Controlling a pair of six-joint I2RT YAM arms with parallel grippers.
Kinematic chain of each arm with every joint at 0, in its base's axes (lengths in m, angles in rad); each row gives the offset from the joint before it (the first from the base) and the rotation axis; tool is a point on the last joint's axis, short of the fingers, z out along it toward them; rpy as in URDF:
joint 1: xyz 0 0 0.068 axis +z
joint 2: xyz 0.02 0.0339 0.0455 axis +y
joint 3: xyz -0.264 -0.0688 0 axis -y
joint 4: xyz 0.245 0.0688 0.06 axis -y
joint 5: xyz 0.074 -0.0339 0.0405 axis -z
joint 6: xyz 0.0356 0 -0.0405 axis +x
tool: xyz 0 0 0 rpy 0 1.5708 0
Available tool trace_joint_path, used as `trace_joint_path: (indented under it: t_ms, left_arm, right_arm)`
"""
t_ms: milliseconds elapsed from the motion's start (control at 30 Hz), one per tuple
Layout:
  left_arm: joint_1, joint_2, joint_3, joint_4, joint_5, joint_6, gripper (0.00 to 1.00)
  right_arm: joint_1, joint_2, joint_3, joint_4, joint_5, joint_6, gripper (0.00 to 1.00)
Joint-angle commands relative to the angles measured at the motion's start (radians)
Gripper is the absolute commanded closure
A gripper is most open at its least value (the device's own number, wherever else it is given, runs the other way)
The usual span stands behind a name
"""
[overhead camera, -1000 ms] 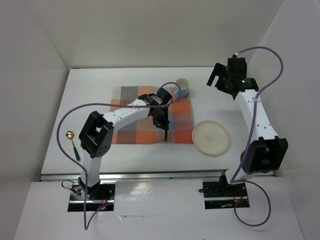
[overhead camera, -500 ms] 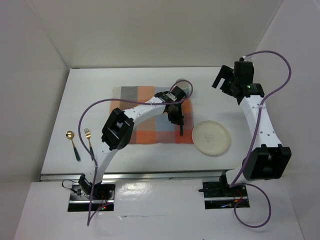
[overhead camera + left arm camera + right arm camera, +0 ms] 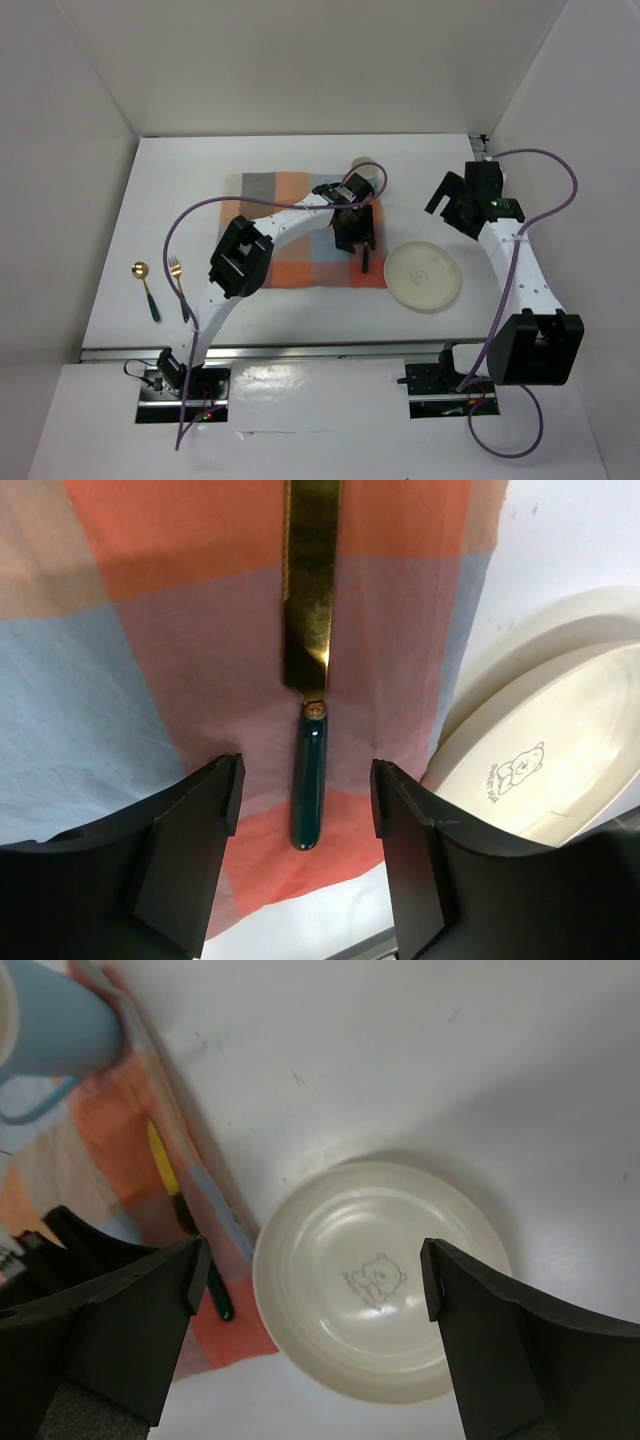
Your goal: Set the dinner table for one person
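Note:
I need to lower the open fingers of my right gripper back toward the plate's rim beside the mat next, because it is below them and to their left in the top view.
A knife with a gold blade point(image 3: 312, 590) and dark green handle point(image 3: 308, 790) lies flat on the checked mat point(image 3: 150, 680), near its right edge. My left gripper point(image 3: 305, 780) hangs just above the handle with its jaws open on either side, holding nothing. In the top view the left gripper point(image 3: 355, 235) is over the mat point(image 3: 280, 200) and the knife point(image 3: 365, 260) pokes out below it. A cream plate point(image 3: 423, 276) sits on the white dinner table point(image 3: 180, 200) right of the mat. My right gripper point(image 3: 315, 1265) is open and empty above the plate point(image 3: 380, 1280).
A light blue cup point(image 3: 55, 1020) stands at the mat's far right corner, partly hidden by the left arm in the top view point(image 3: 370, 175). A gold spoon point(image 3: 145, 285) and a gold fork point(image 3: 178, 280) lie on the table at the near left.
My left gripper has moved right across the mat with the knife, and the knife now lies on the mat between open jaws. My right gripper has come nearer, over the plate.

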Motion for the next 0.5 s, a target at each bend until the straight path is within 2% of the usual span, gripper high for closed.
trace_joint_path:
  t_ms: [0, 67, 133, 233, 333, 467]
  left_arm:
    - [0.000, -0.080, 0.003, -0.031, -0.003, 0.023, 0.29]
    - [-0.010, -0.153, -0.043, -0.040, -0.003, 0.046, 0.29]
    - [-0.010, -0.215, -0.081, -0.040, -0.014, 0.056, 0.34]
    - [-0.010, -0.351, -0.171, -0.051, -0.044, 0.066, 0.38]
    - [-0.010, -0.478, -0.267, -0.072, -0.109, 0.066, 0.41]
    - [0.000, -0.600, -0.362, -0.112, -0.176, 0.056, 0.42]
  right_arm:
    - [-0.006, -0.019, -0.074, -0.058, 0.004, 0.089, 0.00]
    - [-0.006, -0.028, -0.126, -0.035, -0.058, 0.089, 0.07]
    - [-0.006, -0.037, -0.152, 0.001, -0.108, 0.080, 0.11]
    - [0.035, -0.028, -0.172, 0.011, -0.083, 0.080, 0.13]
    - [0.092, 0.022, -0.183, 0.011, -0.056, 0.089, 0.13]
    - [0.224, 0.077, -0.195, 0.040, -0.075, 0.051, 0.19]
